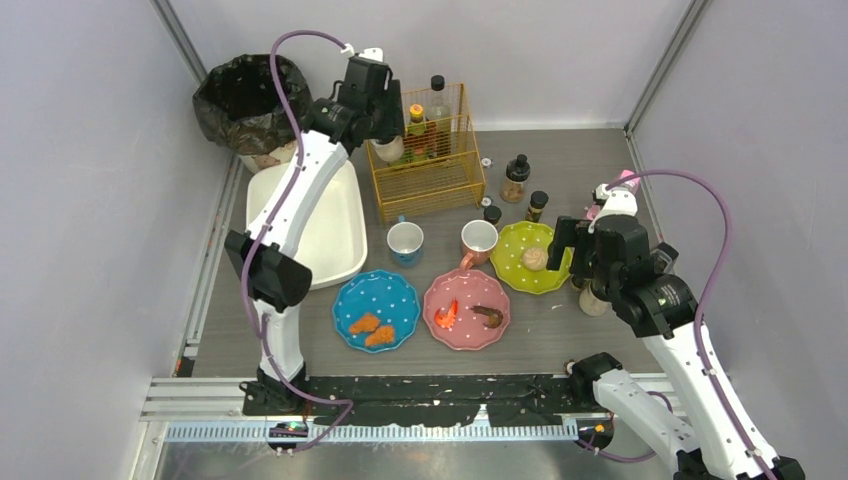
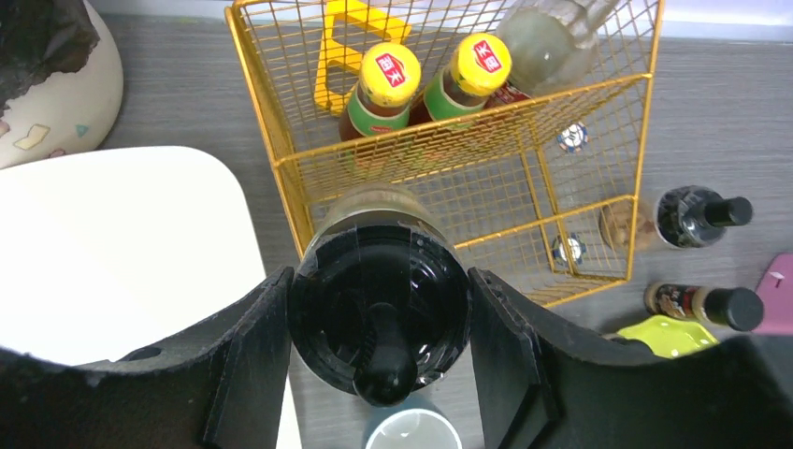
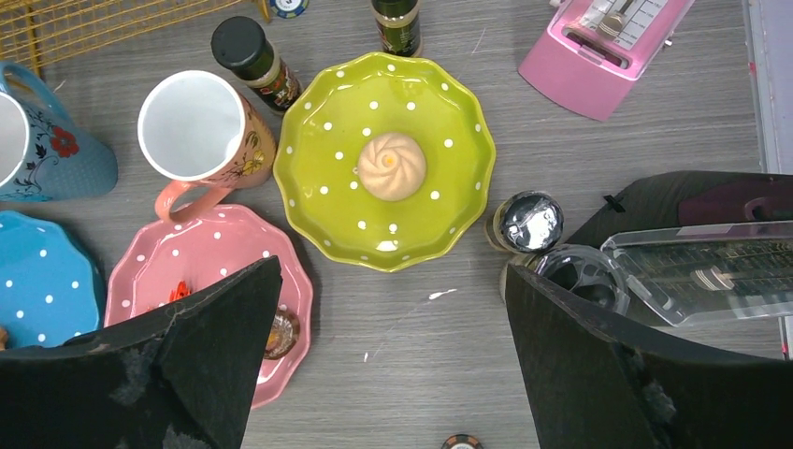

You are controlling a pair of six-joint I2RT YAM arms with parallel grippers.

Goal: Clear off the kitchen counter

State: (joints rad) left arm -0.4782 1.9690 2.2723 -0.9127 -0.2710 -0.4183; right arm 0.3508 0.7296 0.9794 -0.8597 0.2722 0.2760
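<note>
The wire basket's front section (image 1: 427,180) (image 2: 469,204), in front of the yellow-capped sauce bottles, is empty. I will lower the black-capped pale bottle there next with my left gripper.
My left gripper (image 2: 379,348) is shut on a pale bottle with a black cap (image 2: 379,281), one finger on each side of its cap. It holds the bottle at the front left corner of the yellow wire basket (image 1: 430,150), at the back of the kitchen counter (image 1: 545,345). My right gripper (image 3: 391,281) stands open over bare counter, just in front of the green plate (image 3: 383,159) that carries a bun. On the counter also stand a pink plate (image 1: 467,309), a blue plate (image 1: 376,311), a blue mug (image 1: 405,243) and a pink mug (image 1: 478,240).
The basket holds two yellow-capped sauce bottles (image 2: 388,89) and a clear bottle. A white tub (image 1: 330,225) lies left of it, and a black-lined bin (image 1: 250,100) stands at the back left. Small spice bottles (image 1: 516,178), a pink appliance (image 3: 603,42) and a jar (image 1: 593,300) stand near my right arm.
</note>
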